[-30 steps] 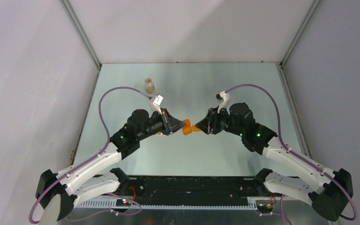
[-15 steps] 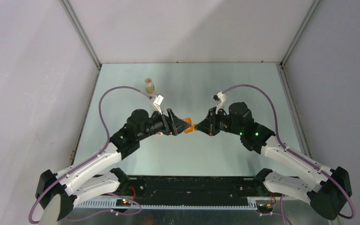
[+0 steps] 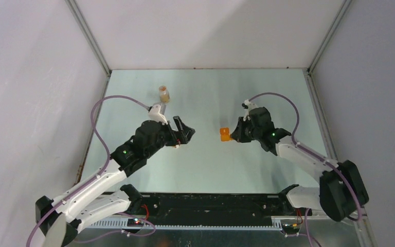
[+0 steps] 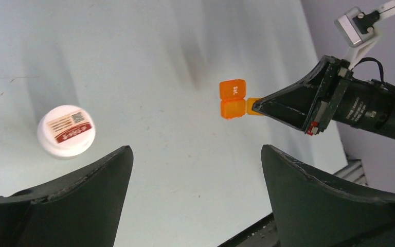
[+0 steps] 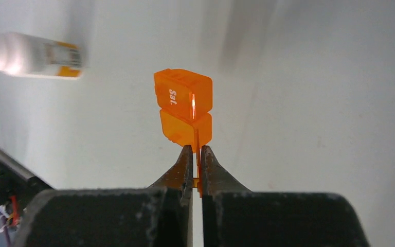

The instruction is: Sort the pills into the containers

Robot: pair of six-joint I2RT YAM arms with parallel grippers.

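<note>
The orange pill box (image 3: 225, 135) still hangs above the table's surface, so the robot's right gripper should go down to the clear spot in the middle of the table beneath it and put the box down there.
A small orange pill box (image 3: 225, 135) marked "Sat" shows as two orange halves (image 5: 184, 105), one above the other. My right gripper (image 5: 196, 149) is shut on a thin orange edge of its lower half and holds it out mid-table (image 4: 232, 99). Well left of the box, my left gripper (image 3: 186, 128) stands wide open with nothing between its fingers (image 4: 196, 149). A pill bottle (image 3: 164, 93) with a white labelled cap (image 4: 66, 131) stands at the back left. The pills are hidden.
The pale green table (image 3: 205, 164) is walled by grey panels on the left, right and back. The bottle (image 5: 31, 54) and a small glass jar at the back left are the only other objects on it. A black rail (image 3: 205, 206) runs along the near edge between the arm bases.
My left gripper opened, let go of the orange box and drew back to the left. My right gripper shut on the box and carried it a little to the right.
</note>
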